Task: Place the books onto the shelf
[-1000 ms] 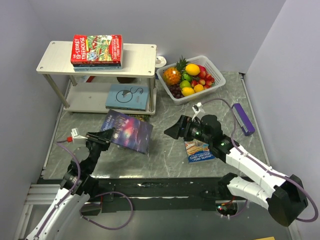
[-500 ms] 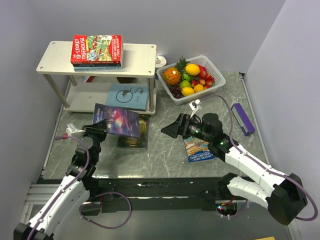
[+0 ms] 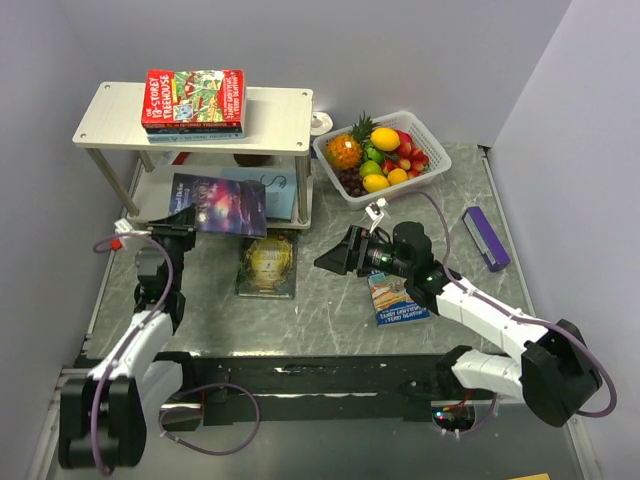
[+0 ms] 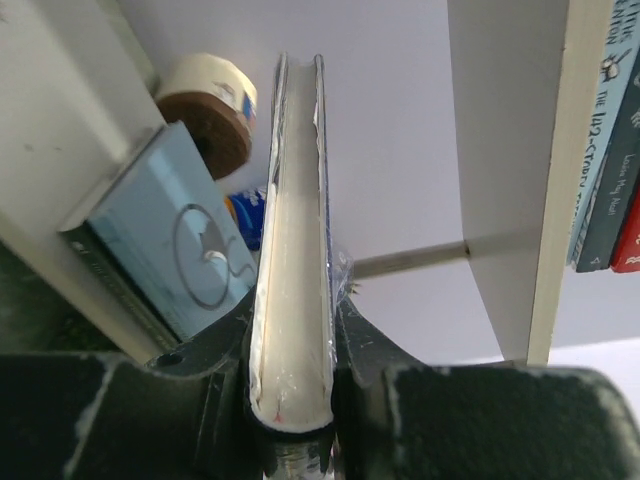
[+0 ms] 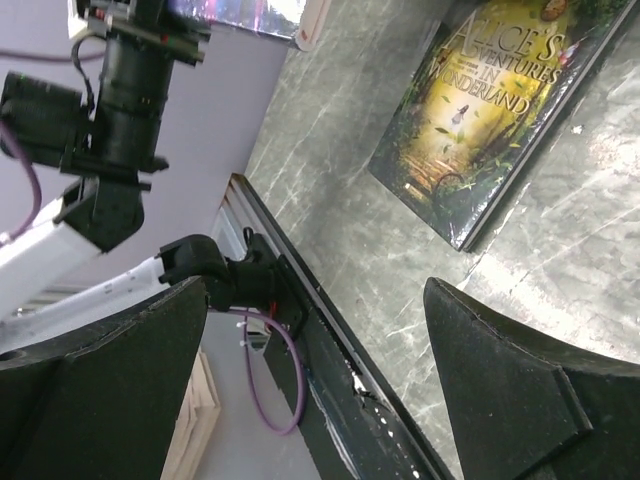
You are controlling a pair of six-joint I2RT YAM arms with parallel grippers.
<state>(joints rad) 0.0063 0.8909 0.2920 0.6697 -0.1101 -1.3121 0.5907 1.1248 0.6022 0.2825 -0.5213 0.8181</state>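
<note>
My left gripper will next move outward and down to let go of the galaxy book on top of the pale blue book (image 3: 275, 185) (image 4: 190, 235), which is farther out and lower than my left gripper.
The shelf (image 3: 275, 115) stands at the back left, with a stack of books (image 3: 195, 100) on its top board, the red Treehouse one uppermost. A pale blue book (image 3: 275, 185) lies on the lower board. My left gripper (image 3: 188, 224) is shut on the dark galaxy book (image 3: 218, 205) and holds it level in front of the lower tier. In the left wrist view that galaxy book (image 4: 292, 230) sits edge-on between the fingers. A green-gold Alice book (image 3: 268, 265) lies flat on the table. Just right of it my right gripper (image 3: 335, 256) stands open and empty. Another book (image 3: 398, 298) lies under the right arm.
A white basket of fruit (image 3: 428, 135) sits at the back right of the shelf. A small purple box (image 3: 487, 238) lies near the right wall. A tape roll (image 4: 205, 110) rests behind the pale blue book (image 4: 170, 240) on the lower board. The shelf's metal legs (image 3: 308, 195) flank the opening.
My left gripper carried the galaxy book up and left toward the shelf's lower tier, uncovering the Alice book. The right gripper slid slightly left toward that book.
</note>
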